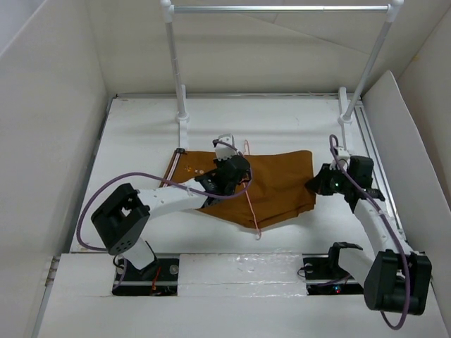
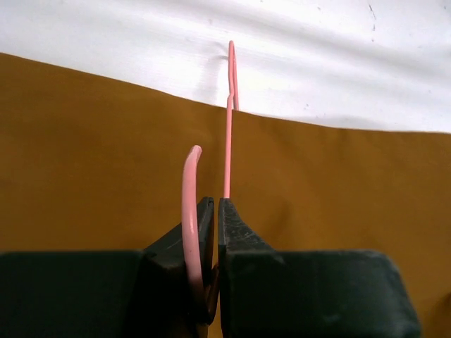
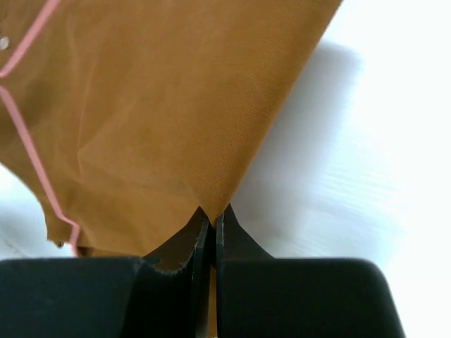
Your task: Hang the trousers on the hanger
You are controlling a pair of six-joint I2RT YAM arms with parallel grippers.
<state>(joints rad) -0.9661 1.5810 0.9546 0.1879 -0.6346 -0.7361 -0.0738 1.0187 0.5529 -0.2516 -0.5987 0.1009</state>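
My right gripper lowers next, draws the trousers' edge to the right in the top view and releases it on the tabletop. Its shadow shows it raised.
The rust-brown trousers (image 1: 278,184) lie flat on the white table, folded, with the striped waistband at the left. Across them lies the thin pale-pink hanger (image 1: 250,201). My left gripper (image 1: 229,174) hovers over the trousers' middle, shut on the hanger's wire (image 2: 227,155), whose hook (image 2: 189,204) curls beside the left finger. At the cloth's right edge my right gripper (image 1: 315,182) is shut on a corner of the trousers (image 3: 176,113); the fabric pinches into the jaws' tip (image 3: 212,217).
A silver rail (image 1: 280,9) on white posts (image 1: 175,63) stands at the back of the table. White walls enclose the table on the left, right and rear. Purple cables loop from both arms.
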